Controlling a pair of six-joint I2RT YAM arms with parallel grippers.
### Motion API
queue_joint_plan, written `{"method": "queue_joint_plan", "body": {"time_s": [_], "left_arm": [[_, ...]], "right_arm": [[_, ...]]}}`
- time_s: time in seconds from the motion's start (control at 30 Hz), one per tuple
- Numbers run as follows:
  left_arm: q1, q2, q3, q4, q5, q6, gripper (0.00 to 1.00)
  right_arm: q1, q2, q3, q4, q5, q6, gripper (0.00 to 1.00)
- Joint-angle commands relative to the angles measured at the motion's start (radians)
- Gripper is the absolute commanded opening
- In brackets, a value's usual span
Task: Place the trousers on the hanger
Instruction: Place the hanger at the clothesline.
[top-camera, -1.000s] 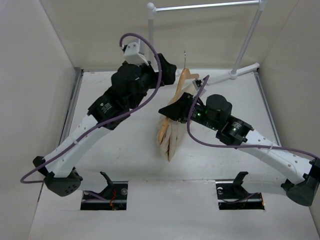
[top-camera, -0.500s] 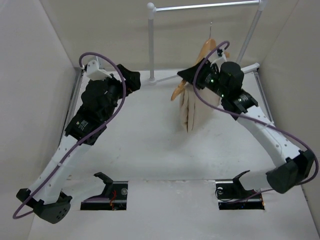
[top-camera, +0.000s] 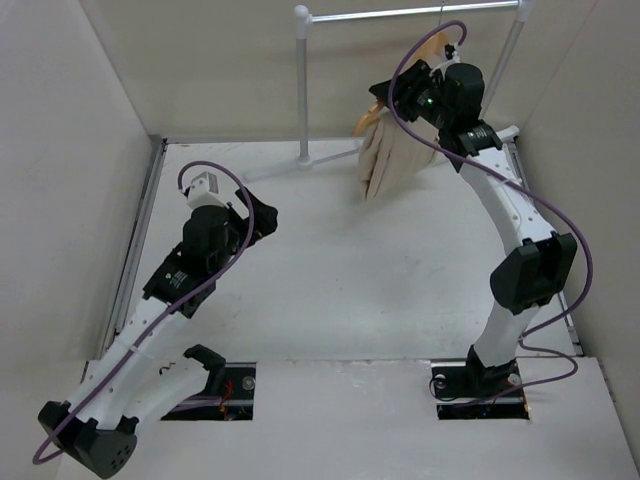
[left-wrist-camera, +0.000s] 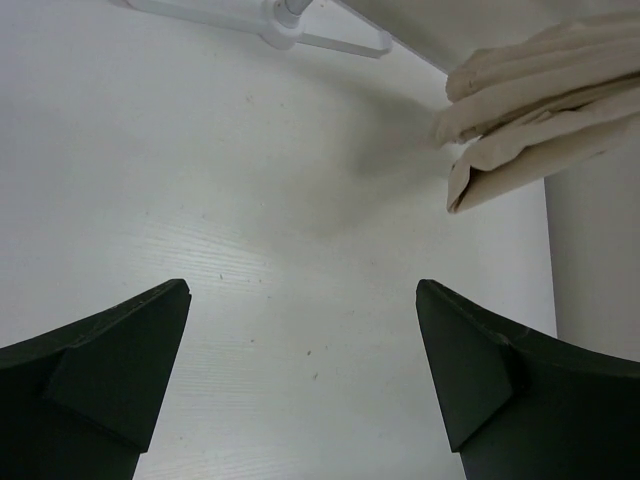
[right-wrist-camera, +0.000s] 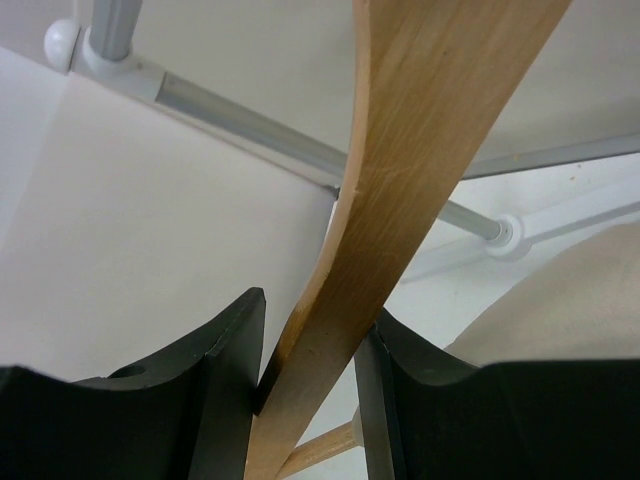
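Note:
The hanger's hook reaches the rack's bar (top-camera: 451, 9). My right gripper shifts along that bar next, toward the right in the top view, and releases the hanger's sloping arm.
My right gripper (top-camera: 398, 95) is shut on the sloping arm of the wooden hanger (right-wrist-camera: 400, 190) and holds it high at the back, close under the white rack's rail. The hanger (top-camera: 432, 48) shows only partly in the top view, behind the gripper. The beige trousers (top-camera: 388, 160) hang folded over its crossbar, their ends above the table. In the left wrist view the trouser ends (left-wrist-camera: 530, 110) hang at the upper right. My left gripper (left-wrist-camera: 305, 300) is open and empty, low over the table at the left (top-camera: 262, 222).
The white metal rack (top-camera: 302, 90) stands at the back, its rail (top-camera: 410, 12) across the top and its foot bars (left-wrist-camera: 270, 15) on the table. White walls close in the left, right and back sides.
My right arm has lifted the hanger with the trousers up and back toward the rack's rail. My left arm has pulled back toward the near left and lowered.

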Motion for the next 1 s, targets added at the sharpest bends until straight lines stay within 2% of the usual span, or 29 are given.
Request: {"method": "queue_joint_plan", "body": {"time_s": [0.0,0.23,0.7,0.8,0.87,0.97], "left_arm": [[0.009,-0.021,-0.035,0.016,0.013,-0.025,1.0],[0.015,0.011,-0.043,0.033,0.027,-0.031,1.0],[0.058,0.059,-0.027,0.051,0.065,-0.031,1.0],[0.066,0.054,-0.035,0.05,0.065,-0.031,1.0],[0.072,0.051,-0.042,0.048,0.065,-0.036,1.0],[0.078,0.051,-0.049,0.045,0.065,-0.042,1.0]], "right_arm": [[-0.024,0.009,0.161,0.09,-0.055,-0.028,0.14],[-0.077,0.092,0.244,0.053,-0.088,-0.005,0.14],[-0.14,0.145,0.177,0.039,-0.116,0.0,0.17],[-0.145,0.149,0.172,0.035,-0.11,0.0,0.29],[-0.145,0.148,0.165,0.035,-0.11,0.001,0.43],[-0.148,0.134,0.148,0.035,-0.108,0.001,0.7]]}}
